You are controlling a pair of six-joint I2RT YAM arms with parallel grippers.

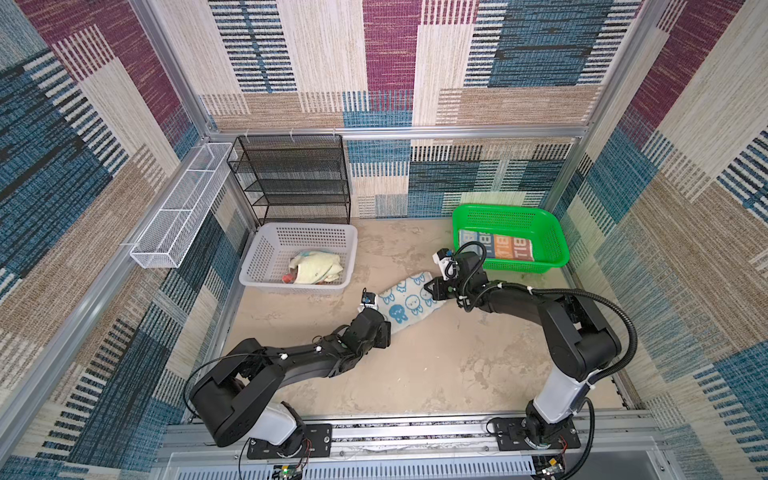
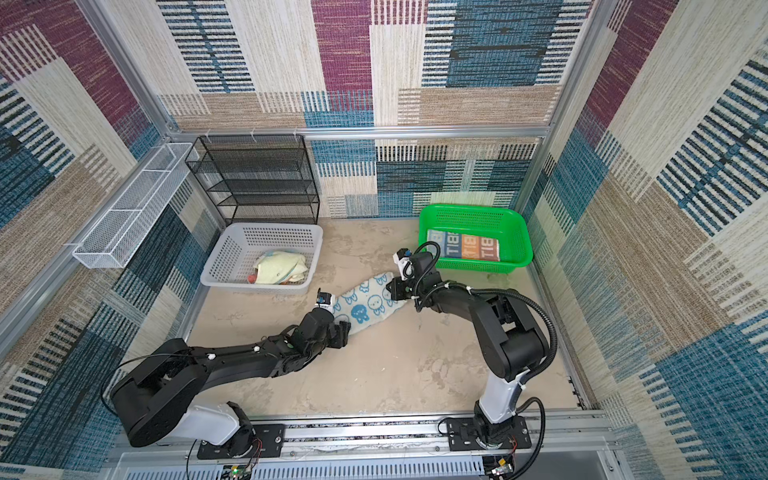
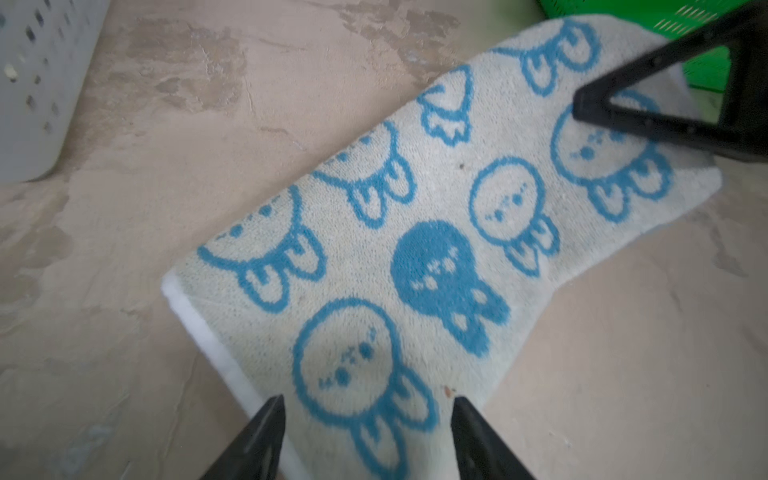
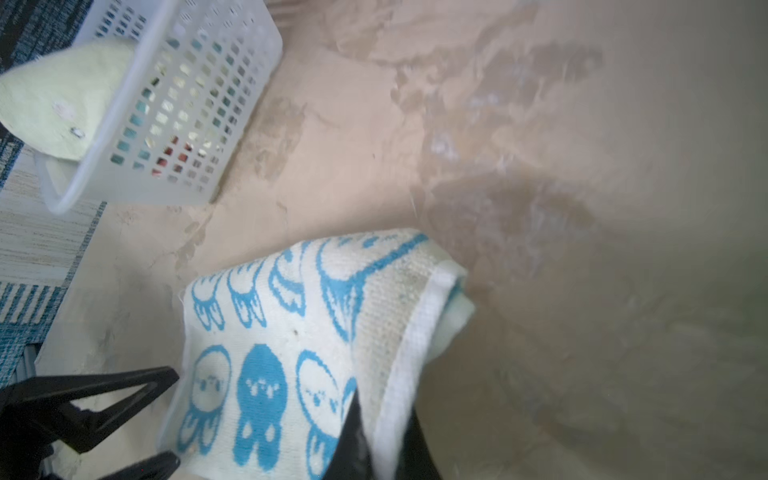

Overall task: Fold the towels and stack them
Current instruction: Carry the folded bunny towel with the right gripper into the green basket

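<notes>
The right gripper lifts the white towel outward over the basket's rim next, then lowers and releases it there. The folded striped towel lies flat in the basket outward of it.
The white towel with blue rabbit faces (image 1: 405, 299) (image 2: 370, 301) lies on the table as a long folded strip, running diagonally between the two arms. My right gripper (image 1: 432, 291) (image 4: 382, 432) is shut on the strip's white hemmed edge at its far end. At the strip's near end my left gripper (image 1: 386, 330) (image 3: 368, 419) is open, with the rabbit towel (image 3: 415, 249) lying between its spread fingers. A folded striped towel with white letters (image 1: 496, 245) (image 2: 463, 247) lies flat in the green basket (image 1: 505, 206).
A white basket (image 1: 305, 224) at the back left holds crumpled pale towels (image 1: 316, 268) with some red showing beneath. Behind it stands a black wire shelf (image 1: 291, 178), and a white wire rack (image 1: 178, 208) hangs on the left wall. Patterned walls enclose the table.
</notes>
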